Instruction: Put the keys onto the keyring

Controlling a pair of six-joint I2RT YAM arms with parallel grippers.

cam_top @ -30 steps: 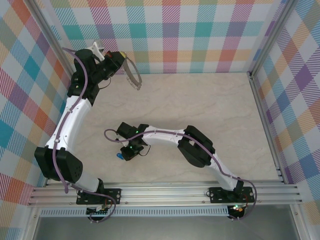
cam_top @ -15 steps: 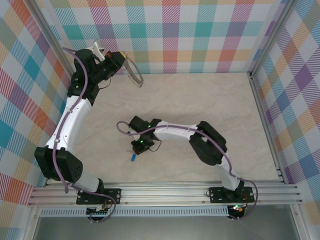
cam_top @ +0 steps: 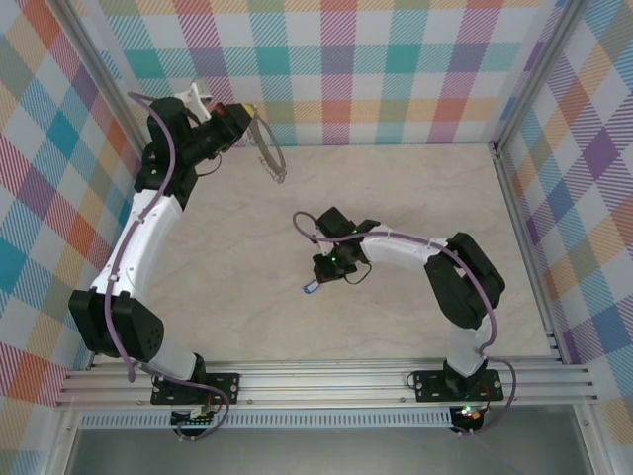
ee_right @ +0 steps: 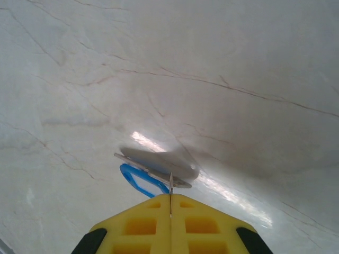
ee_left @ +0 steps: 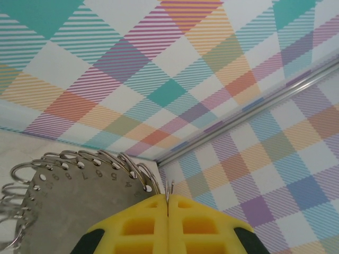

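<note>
My right gripper should next go down to the bare marble below and let go of the key (cam_top: 312,288) there, since the key's shadow shows that it still hangs clear.
The keyring (cam_top: 269,150), a thin grey loop with a bumpy outline, hangs at the back left by the plaid wall. My left gripper (cam_top: 244,116) is shut on it. In the left wrist view the yellow fingers (ee_left: 143,225) pinch a wire of the keyring (ee_left: 69,198), whose several small loops edge a grey numbered plate. The key (cam_top: 312,288), silver and on a small ring with a blue plastic tag, sticks out of my right gripper (cam_top: 326,274) over the middle of the table. In the right wrist view the key (ee_right: 139,180) is clamped at the tips of the shut right gripper (ee_right: 170,197), its shadow on the marble below.
The marble tabletop (cam_top: 415,198) is walled by plaid panels at the back (cam_top: 396,79) and on both sides. An aluminium rail (cam_top: 524,228) runs along the right edge. Another rail (cam_top: 326,381) crosses the front by the arm bases.
My right gripper has carried the key to the right and a little farther back, away from the front left. The left arm with the keyring has barely shifted.
</note>
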